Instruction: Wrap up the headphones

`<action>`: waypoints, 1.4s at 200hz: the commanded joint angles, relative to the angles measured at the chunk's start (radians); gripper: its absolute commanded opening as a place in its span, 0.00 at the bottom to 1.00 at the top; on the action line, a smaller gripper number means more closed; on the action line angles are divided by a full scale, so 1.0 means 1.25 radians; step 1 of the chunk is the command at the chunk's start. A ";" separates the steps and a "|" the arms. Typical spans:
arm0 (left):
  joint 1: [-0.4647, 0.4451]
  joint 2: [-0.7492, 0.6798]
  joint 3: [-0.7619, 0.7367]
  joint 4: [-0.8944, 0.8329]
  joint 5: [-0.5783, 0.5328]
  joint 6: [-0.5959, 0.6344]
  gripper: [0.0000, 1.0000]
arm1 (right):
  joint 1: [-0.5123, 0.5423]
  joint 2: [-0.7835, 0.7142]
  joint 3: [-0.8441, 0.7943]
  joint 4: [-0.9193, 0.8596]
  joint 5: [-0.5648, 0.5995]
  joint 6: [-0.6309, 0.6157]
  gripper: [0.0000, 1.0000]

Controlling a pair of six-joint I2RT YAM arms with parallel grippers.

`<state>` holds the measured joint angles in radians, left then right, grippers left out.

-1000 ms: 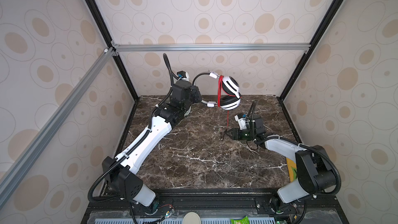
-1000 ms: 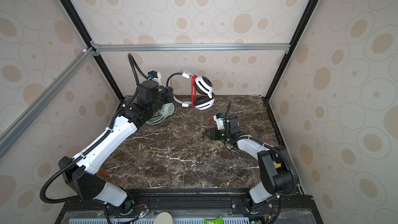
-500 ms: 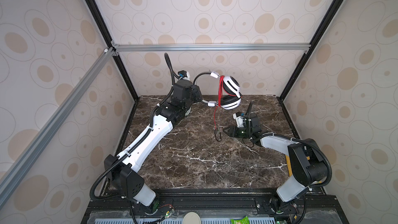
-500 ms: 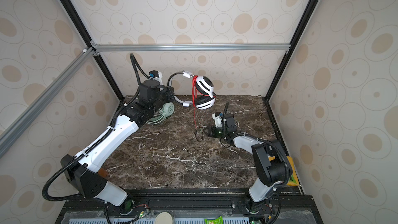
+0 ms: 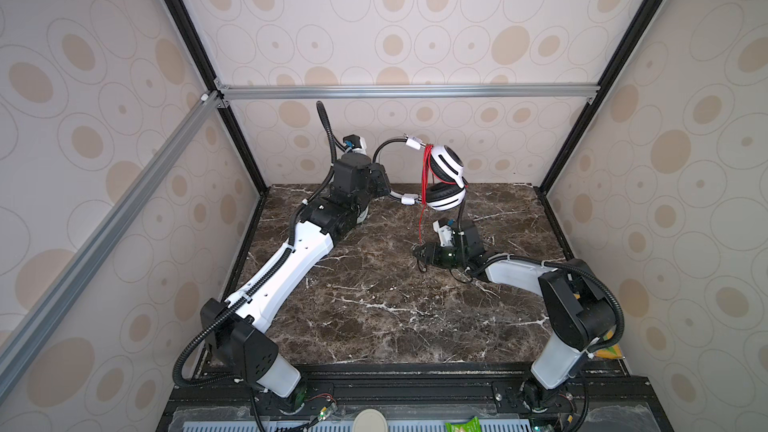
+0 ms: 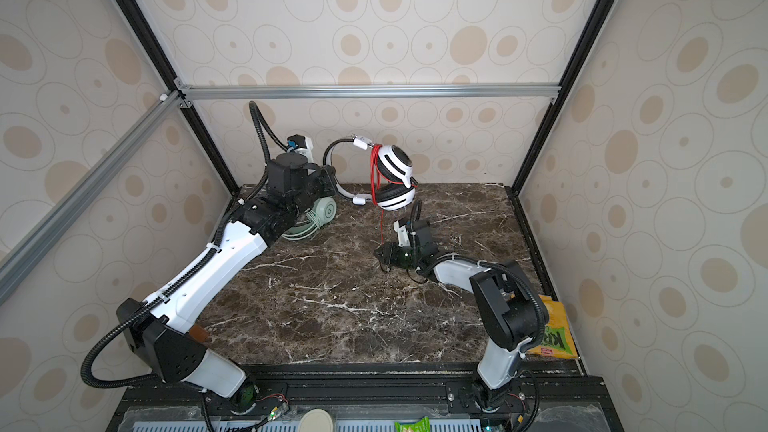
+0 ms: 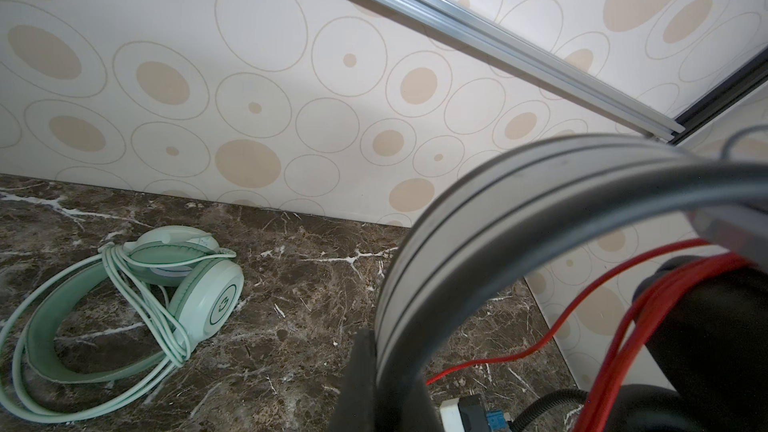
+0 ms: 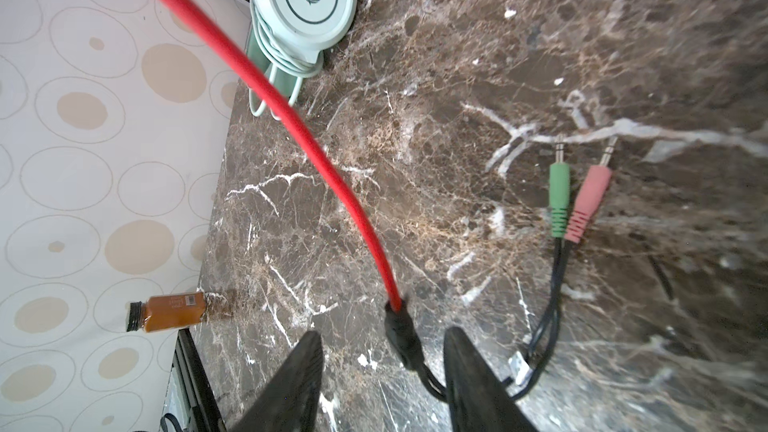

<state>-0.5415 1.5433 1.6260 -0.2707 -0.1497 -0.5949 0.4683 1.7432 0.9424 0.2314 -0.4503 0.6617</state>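
Note:
The red cable's black splitter [image 8: 402,336] lies just ahead of the gap between the open fingers of the robot's right gripper, so the right gripper will next nudge onto it fingertips-first and close.
My left gripper [image 5: 382,185] is shut on the silver headband [image 7: 498,218] of the white-and-black headphones [image 5: 446,164], which it holds in the air by the back wall. The red cable [image 5: 423,209] is looped several times round the headband by the ear cups, and its tail hangs down to the table. Low over the marble, my right gripper [image 8: 384,334] is open, and the cable's black splitter [image 8: 399,328] lies between its fingers without being pinched. Green and pink plugs [image 8: 559,189] rest on the table beside it. The mint-green headphones [image 6: 316,218] lie wrapped at the back left.
An amber bottle [image 8: 172,311] stands at the table's left edge near the left arm's base. A yellow-green snack bag [image 6: 557,334] sits at the right front edge. An aluminium crossbar [image 5: 407,91] spans the back wall, and patterned walls close in three sides.
My right gripper has slid left along the table, bringing its open fingers around the cable's end. The left gripper and the raised headphones have barely moved.

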 commanded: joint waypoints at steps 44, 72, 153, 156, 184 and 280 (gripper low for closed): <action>-0.007 -0.018 0.059 0.070 0.011 -0.024 0.00 | 0.018 0.046 0.041 0.036 0.028 0.026 0.39; -0.007 -0.021 0.055 0.070 0.008 -0.026 0.00 | 0.021 0.054 0.042 0.049 0.019 0.025 0.36; -0.006 -0.007 0.083 0.039 -0.035 -0.026 0.00 | 0.024 0.052 0.007 0.082 -0.049 -0.012 0.03; -0.006 -0.005 0.089 0.032 -0.043 -0.025 0.00 | 0.024 0.048 0.003 0.076 -0.053 -0.018 0.03; 0.003 0.034 0.149 -0.028 -0.101 -0.034 0.00 | 0.033 -0.017 -0.045 -0.001 -0.049 -0.089 0.03; 0.023 0.139 0.267 -0.065 -0.114 -0.131 0.00 | 0.166 -0.239 -0.126 -0.296 0.077 -0.275 0.03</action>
<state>-0.5186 1.7191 1.8626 -0.4316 -0.2596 -0.6632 0.6319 1.5085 0.7994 0.0208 -0.4347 0.3977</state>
